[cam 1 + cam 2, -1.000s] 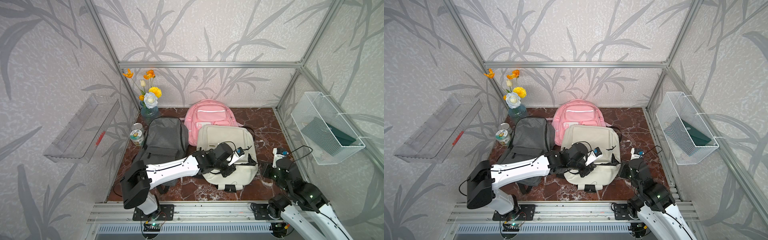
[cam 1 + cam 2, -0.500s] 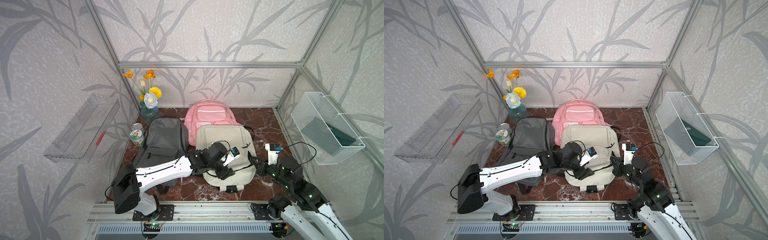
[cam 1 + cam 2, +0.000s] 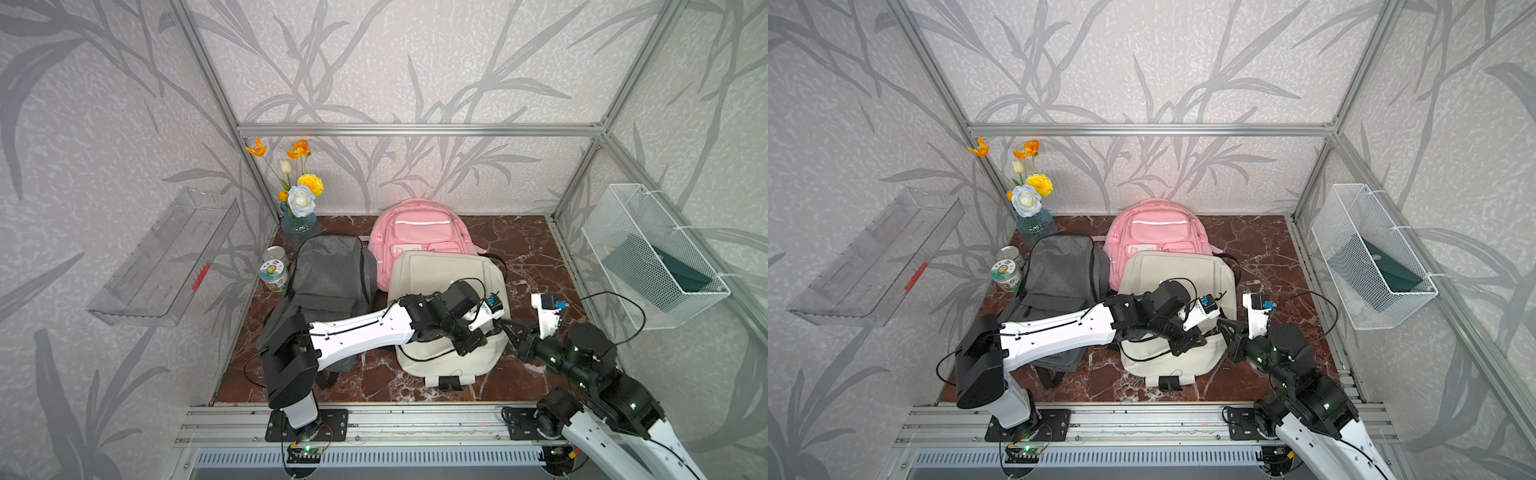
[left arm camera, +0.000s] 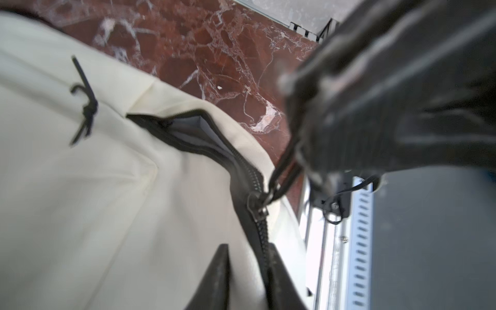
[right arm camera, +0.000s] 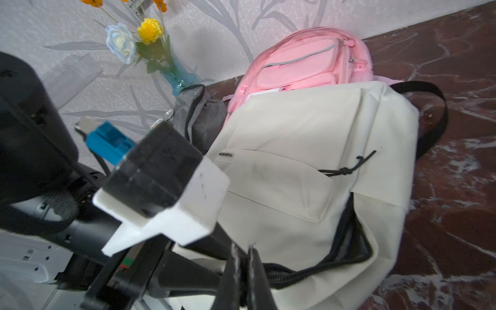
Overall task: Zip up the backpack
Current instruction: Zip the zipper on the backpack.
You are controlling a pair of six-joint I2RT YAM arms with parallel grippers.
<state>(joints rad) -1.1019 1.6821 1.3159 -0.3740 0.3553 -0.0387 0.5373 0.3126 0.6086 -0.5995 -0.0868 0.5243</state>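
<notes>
The zip's far end is wide open and lies outward of my right gripper, so I need to pull the black cord outward to that end with my right gripper and let it go.
The cream backpack lies flat mid-table, its black zip gaping along the right side. In the left wrist view the slider sits partway along the zip, with open teeth and grey lining beyond it. My left gripper is shut on a fold of cream fabric and zip tape just behind the slider. My right gripper meets it at the bag's right edge. It is shut on the black pull cord, which runs taut from the slider.
A grey backpack lies left of the cream one, a pink backpack behind it. A flower vase and a can stand at the back left. A wire basket hangs on the right wall, a clear shelf on the left.
My right arm stayed about where it was at the bag's right edge and grips the pull cord. My left gripper shifted slightly toward that edge and re-closed on the fabric.
</notes>
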